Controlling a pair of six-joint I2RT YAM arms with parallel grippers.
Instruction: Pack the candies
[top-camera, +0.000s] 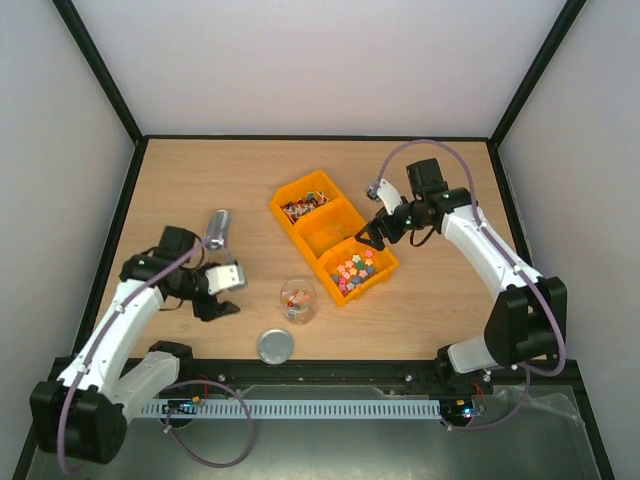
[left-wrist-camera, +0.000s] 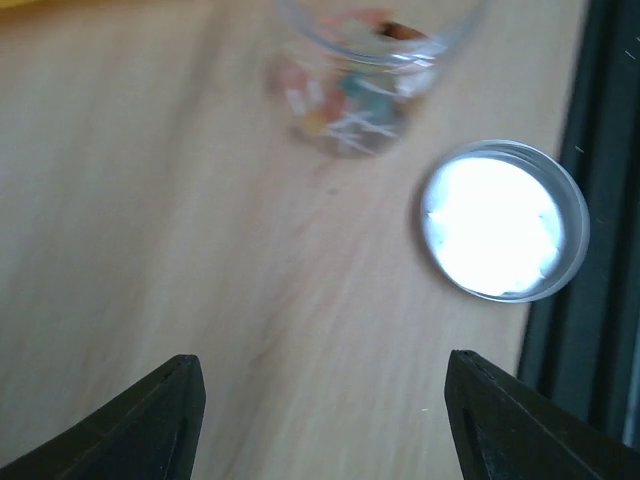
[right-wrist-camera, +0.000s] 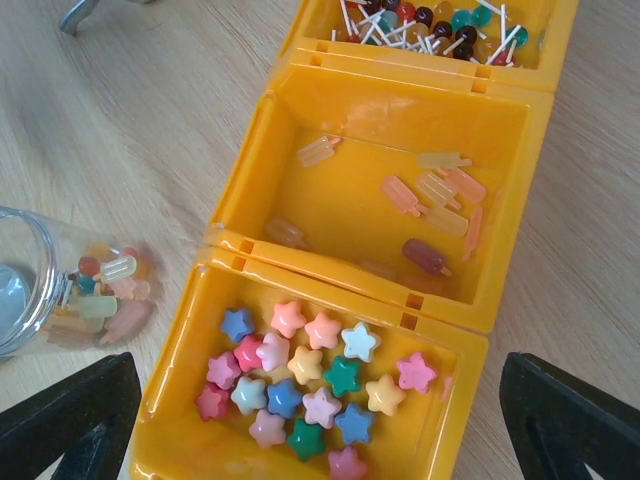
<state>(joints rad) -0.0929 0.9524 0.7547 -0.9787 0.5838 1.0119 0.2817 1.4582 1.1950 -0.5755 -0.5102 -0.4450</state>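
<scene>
My left gripper moves down, back and to the right in the top view onto the lid's far rim next, since bare tabletop beside it leaves finger room.
The candies (top-camera: 303, 207) are a heap of tiny red, white, green and dark stick sweets in the far compartment of a yellow tray (top-camera: 277, 207). They also show at the top of the right wrist view (right-wrist-camera: 430, 20). A clear jar (top-camera: 298, 300) holding several pastel pieces stands in front of the tray, and shows in both wrist views (left-wrist-camera: 370, 60) (right-wrist-camera: 40, 290). Its round metal lid (top-camera: 274, 346) (left-wrist-camera: 503, 222) lies beside it. My left gripper (top-camera: 215, 306) (left-wrist-camera: 320, 420) is open and empty, low over the table left of the jar. My right gripper (top-camera: 370, 238) (right-wrist-camera: 320, 430) is open and empty above the tray's near compartment.
The tray's near compartment holds pastel star pieces (right-wrist-camera: 310, 385) and the middle one holds several popsicle-shaped pieces (right-wrist-camera: 430, 195). A silver scoop (top-camera: 218, 228) lies on the table behind my left arm. The black table edge (left-wrist-camera: 600, 200) runs just past the lid.
</scene>
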